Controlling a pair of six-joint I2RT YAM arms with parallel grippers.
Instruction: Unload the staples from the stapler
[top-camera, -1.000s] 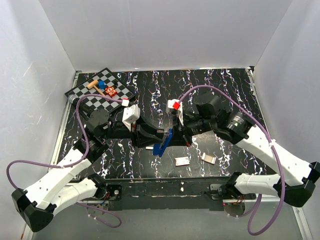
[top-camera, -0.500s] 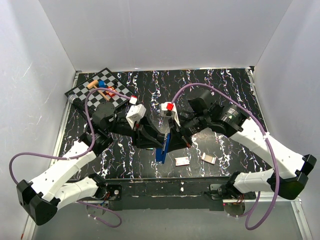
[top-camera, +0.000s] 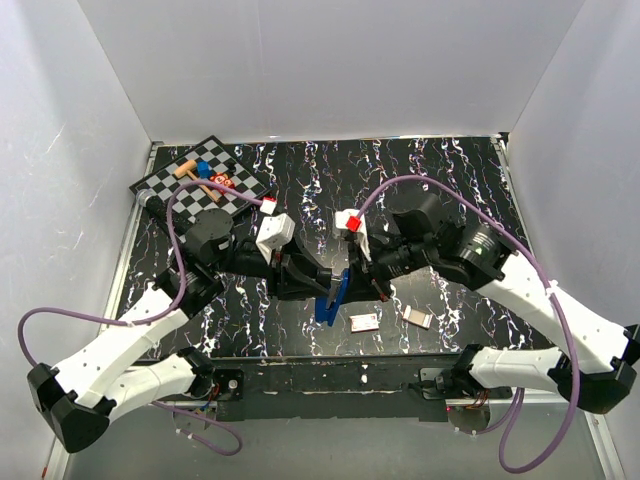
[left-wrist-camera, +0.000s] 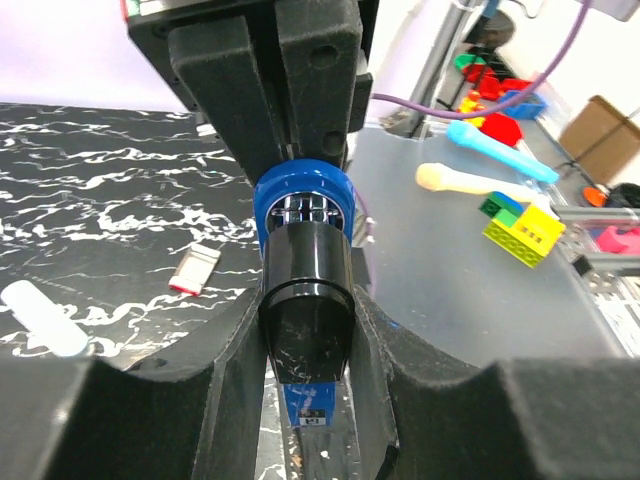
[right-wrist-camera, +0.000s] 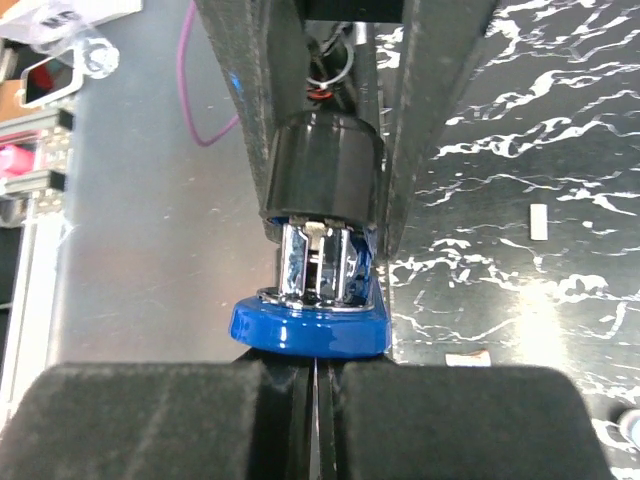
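Observation:
The stapler (top-camera: 329, 297) in my left gripper needs to move outward and down next. Then I will release it on the open tabletop (top-camera: 293, 201) beside the checkerboard, which lies outward of and below the gripper.
The dark blue stapler (top-camera: 329, 297) hangs above the table's front middle, held between both grippers. My left gripper (top-camera: 312, 281) is shut on its black upper arm (left-wrist-camera: 305, 310), with one finger on each side. My right gripper (top-camera: 350, 276) is shut under the blue base end (right-wrist-camera: 310, 328), with nothing between its pads and its tips pressing against the base. The chrome magazine (right-wrist-camera: 318, 262) shows between the black arm and the blue base. A tiny whitish bar (right-wrist-camera: 538, 222), possibly staples, lies on the table. I cannot tell whether staples are inside the magazine.
A small red-and-white flat box (top-camera: 364, 321) and a tan-grey tile (top-camera: 419, 318) lie to the right of the stapler. A checkerboard (top-camera: 168, 191) with small pieces lies at the back left. A pale slender piece (left-wrist-camera: 45, 318) lies on the table.
Both arms have shifted a little to the right with the stapler held between them. The right arm has drawn back from its lean to the left. Both grips are unchanged.

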